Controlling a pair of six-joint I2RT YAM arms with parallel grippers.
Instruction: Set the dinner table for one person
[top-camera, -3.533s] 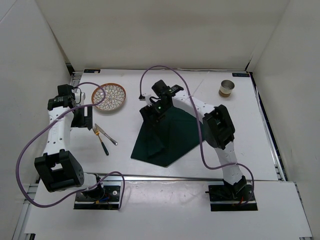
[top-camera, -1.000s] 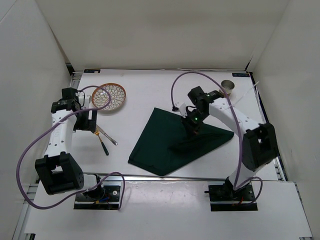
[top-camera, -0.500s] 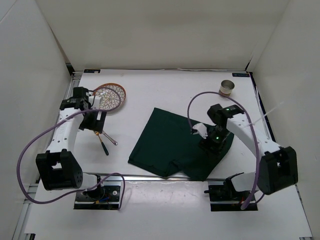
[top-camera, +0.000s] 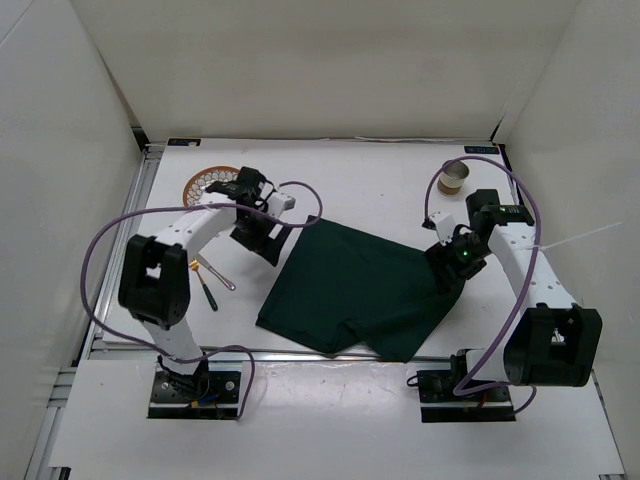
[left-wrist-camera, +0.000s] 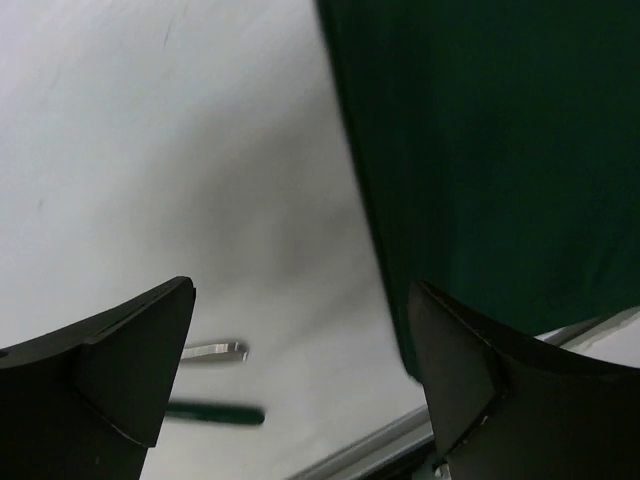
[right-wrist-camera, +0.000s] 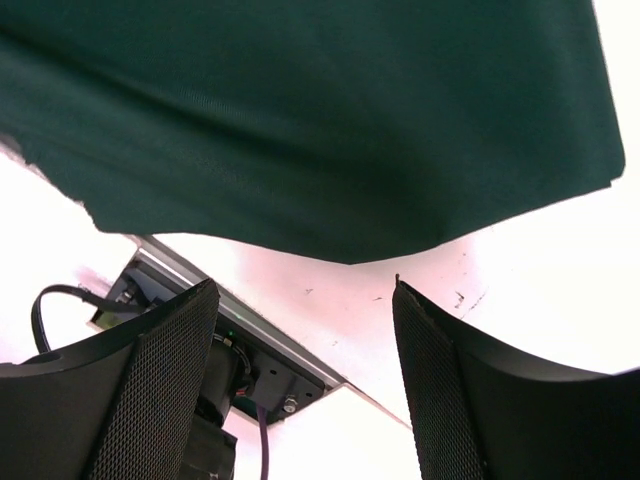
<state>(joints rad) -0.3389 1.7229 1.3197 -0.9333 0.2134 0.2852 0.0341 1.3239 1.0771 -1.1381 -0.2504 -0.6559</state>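
Observation:
I will move my left gripper outward and down to the cloth's plate-side far corner (top-camera: 314, 221), because the gripper is over bare tabletop and that corner is to its right in the top view.
The dinner table (top-camera: 340, 180) is a white tabletop with metal rails. A dark green cloth (top-camera: 350, 290) lies spread on it near the front. My left gripper (top-camera: 262, 240) is open and empty, low over the table beside the cloth's far left corner. In the left wrist view (left-wrist-camera: 300, 380) the cloth (left-wrist-camera: 500, 150) fills the right side. My right gripper (top-camera: 450, 268) is open and empty at the cloth's right corner. In the right wrist view (right-wrist-camera: 305, 340) the cloth's edge (right-wrist-camera: 300, 120) lies just ahead of the fingers.
A patterned plate (top-camera: 208, 181) sits at the far left, partly behind the left arm. A fork and a knife (top-camera: 208, 278) lie left of the cloth; their ends show in the left wrist view (left-wrist-camera: 215, 350). A metal cup (top-camera: 455, 178) stands at the far right. The front rail (right-wrist-camera: 240, 300) is close.
The right gripper dragged the cloth rightward, opened it out and now stands open at its right corner. The left arm swung right from the cutlery to the cloth's left corner.

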